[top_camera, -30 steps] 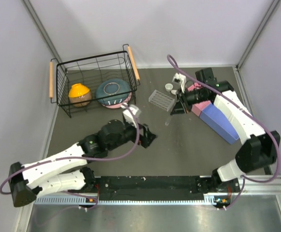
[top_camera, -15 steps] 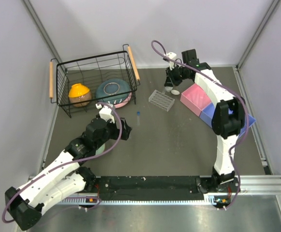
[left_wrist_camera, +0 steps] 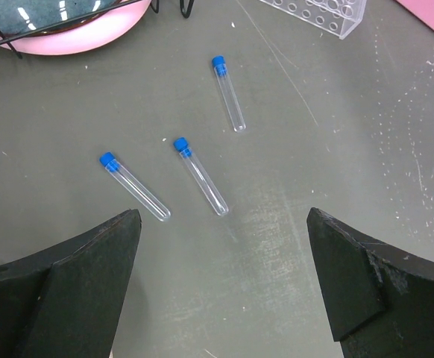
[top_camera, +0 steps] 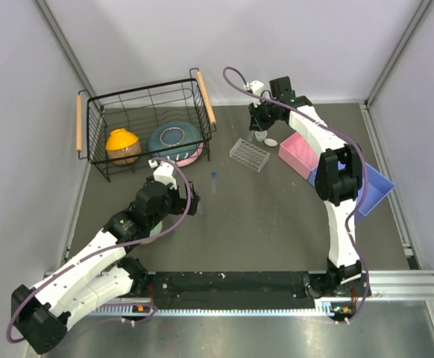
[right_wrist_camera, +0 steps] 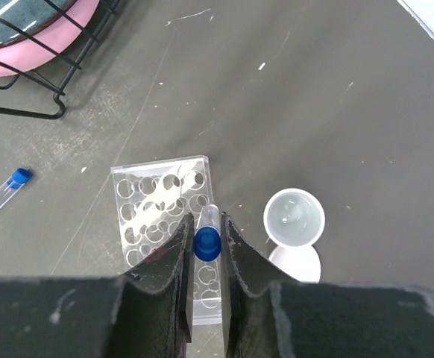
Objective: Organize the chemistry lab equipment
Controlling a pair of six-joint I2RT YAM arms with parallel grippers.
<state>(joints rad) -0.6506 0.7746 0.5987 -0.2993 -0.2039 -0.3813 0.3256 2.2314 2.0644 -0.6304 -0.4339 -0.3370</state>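
Observation:
The rack's row of holes (top_camera: 254, 148) by the white cups is empty and the clear tube hangs upright there, so the robot will next move its right gripper down toward those holes.
My right gripper (right_wrist_camera: 206, 250) is shut on a clear tube with a blue cap (right_wrist_camera: 206, 237), held upright above the clear tube rack (right_wrist_camera: 157, 216). In the top view this gripper (top_camera: 260, 123) is just behind the rack (top_camera: 249, 154). A tiny white cup and a flat white disc sit at the back right corner of the rack. My left gripper (left_wrist_camera: 224, 276) is open and empty above the table, with three capped tubes lying ahead of it (left_wrist_camera: 229, 93), (left_wrist_camera: 200, 175), (left_wrist_camera: 135, 186). In the top view one tube (top_camera: 213, 181) shows right of the left gripper (top_camera: 191, 201). No pipettes are in view.
A black wire basket (top_camera: 146, 101) at the back left holds an orange bowl (top_camera: 122, 145) and a blue bowl on a pink one (top_camera: 176, 142). A pink bin (top_camera: 303, 153) and a blue bin (top_camera: 366, 186) stand at the right.
My right arm has swung from mid-table back to above the rack with a tube in its jaws. My left gripper has drawn back to the left, away from the table's middle.

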